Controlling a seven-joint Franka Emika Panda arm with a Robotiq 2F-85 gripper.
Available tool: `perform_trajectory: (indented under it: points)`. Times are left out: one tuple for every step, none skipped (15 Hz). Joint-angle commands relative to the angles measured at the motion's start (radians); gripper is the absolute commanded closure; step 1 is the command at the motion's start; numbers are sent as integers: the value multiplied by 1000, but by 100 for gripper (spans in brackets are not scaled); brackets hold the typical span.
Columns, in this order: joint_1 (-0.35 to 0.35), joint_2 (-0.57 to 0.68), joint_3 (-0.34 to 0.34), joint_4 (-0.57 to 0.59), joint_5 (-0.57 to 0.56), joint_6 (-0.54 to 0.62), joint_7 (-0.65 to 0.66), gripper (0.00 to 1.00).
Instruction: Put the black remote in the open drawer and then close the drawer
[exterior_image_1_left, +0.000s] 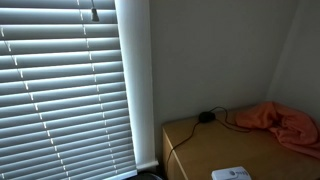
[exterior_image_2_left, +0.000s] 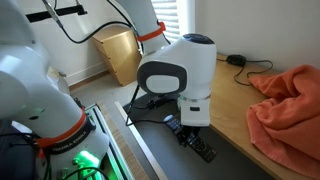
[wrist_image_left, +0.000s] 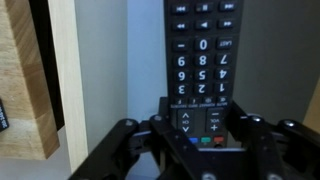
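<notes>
My gripper will next lower the black remote (exterior_image_2_left: 204, 152) into the open drawer and release it on the drawer's grey bottom, which is below my gripper.
The black remote (wrist_image_left: 200, 55) is a slim bar with white-marked buttons and fills the middle of the wrist view. My gripper (wrist_image_left: 200, 122) is shut on its lower end, with a finger on each side. In an exterior view the gripper (exterior_image_2_left: 190, 132) points down over the open drawer, beside the table's front edge, and the remote (exterior_image_2_left: 204, 152) sticks out beneath it. A pale wooden panel (wrist_image_left: 30, 90) and a grey surface (wrist_image_left: 100, 70) lie under the remote. These are the open drawer.
The wooden table (exterior_image_1_left: 200, 150) carries an orange cloth (exterior_image_1_left: 285, 122), a small round black puck with a cable (exterior_image_1_left: 206, 117) and a flat white box (exterior_image_1_left: 231, 174). The cloth (exterior_image_2_left: 290, 105) and the puck (exterior_image_2_left: 236, 60) also show in an exterior view. Window blinds (exterior_image_1_left: 60, 90) hang beside the table.
</notes>
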Motion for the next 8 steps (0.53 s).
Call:
perform_trajectory:
  points:
    - [-3,84,24,42,31,-7,-4,69]
    - [-2,102,29,48,39,-2,-4,69]
    - [0,125,33,56,45,9,-3,69]
    - [-1,146,41,63,56,15,-7,69]
    - [-6,166,52,71,69,21,-14,69]
    - [-11,188,63,79,86,34,-17,69]
    - [-21,206,80,86,106,49,-25,69]
    - [-22,228,91,91,121,73,-27,69]
